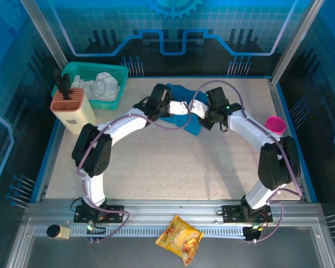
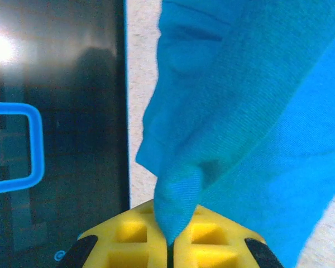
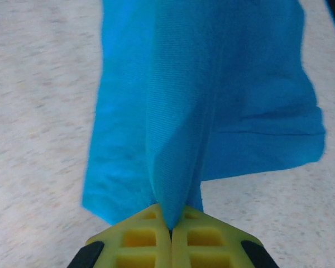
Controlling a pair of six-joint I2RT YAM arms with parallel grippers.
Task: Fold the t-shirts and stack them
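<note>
My left gripper holds the cloth, which still hangs bunched short of the t-shirt's far edge [image 1: 181, 87] [image 2: 152, 129]. Next it will carry the pinched fold outward to that edge and let it go there.
A teal-blue t-shirt [image 1: 181, 95] hangs bunched between the two arms near the table's far middle. My left gripper [image 1: 156, 107] is shut on a pinched fold of the t-shirt [image 2: 234, 111], the cloth squeezed between its yellow fingertips [image 2: 134, 237]. On the right, my right gripper [image 1: 204, 118] is likewise shut on the t-shirt [image 3: 212, 100]; a ridge of fabric runs up from its yellow fingertips [image 3: 206, 240] and the rest drapes down over the speckled table [image 3: 39, 111]. Much of the shirt is hidden under the arms in the top view.
A teal basket [image 1: 95, 84] holding white cloth stands at the back left, with a tan and orange holder [image 1: 71, 109] in front of it. A pink cup [image 1: 276, 124] sits at the right edge. A yellow snack bag [image 1: 180, 238] lies on the front rail.
</note>
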